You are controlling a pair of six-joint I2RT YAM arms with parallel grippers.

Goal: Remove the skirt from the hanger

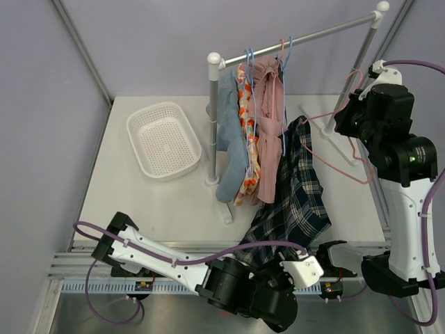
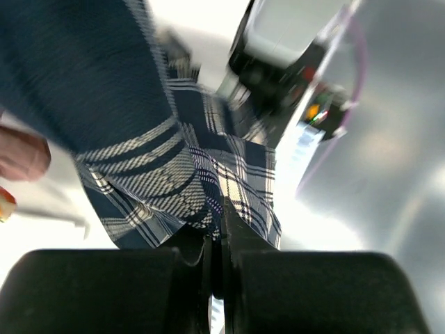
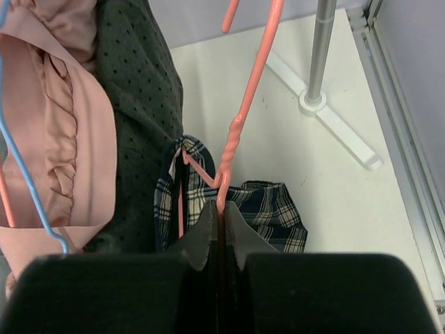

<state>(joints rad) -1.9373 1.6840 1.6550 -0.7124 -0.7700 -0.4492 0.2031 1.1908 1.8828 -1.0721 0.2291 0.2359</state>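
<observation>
The hanger's hook next goes outward and up onto the rack bar's empty part point(image 1: 341, 27), clear of garments, and my right gripper then releases the hanger's neck.
The dark blue plaid skirt point(image 1: 297, 191) hangs from a pink wire hanger point(image 1: 321, 116) in front of the clothes rack, stretched down toward the table's near edge. My right gripper point(image 1: 345, 111) is shut on the hanger's twisted neck point(image 3: 233, 132); in the right wrist view the gripper point(image 3: 221, 212) has the skirt point(image 3: 272, 209) bunched below it, with one waist end on the hanger arm. My left gripper point(image 1: 274, 261) is shut on the skirt's lower hem. In the left wrist view this gripper point(image 2: 217, 226) pinches the plaid cloth point(image 2: 160, 167).
A rack point(image 1: 306, 36) carries blue, floral and pink garments point(image 1: 268, 139) on blue and pink hangers, just left of the skirt. A white basket point(image 1: 165, 139) sits at the back left. The rack's right post point(image 3: 318, 49) and foot stand on the table near my right arm.
</observation>
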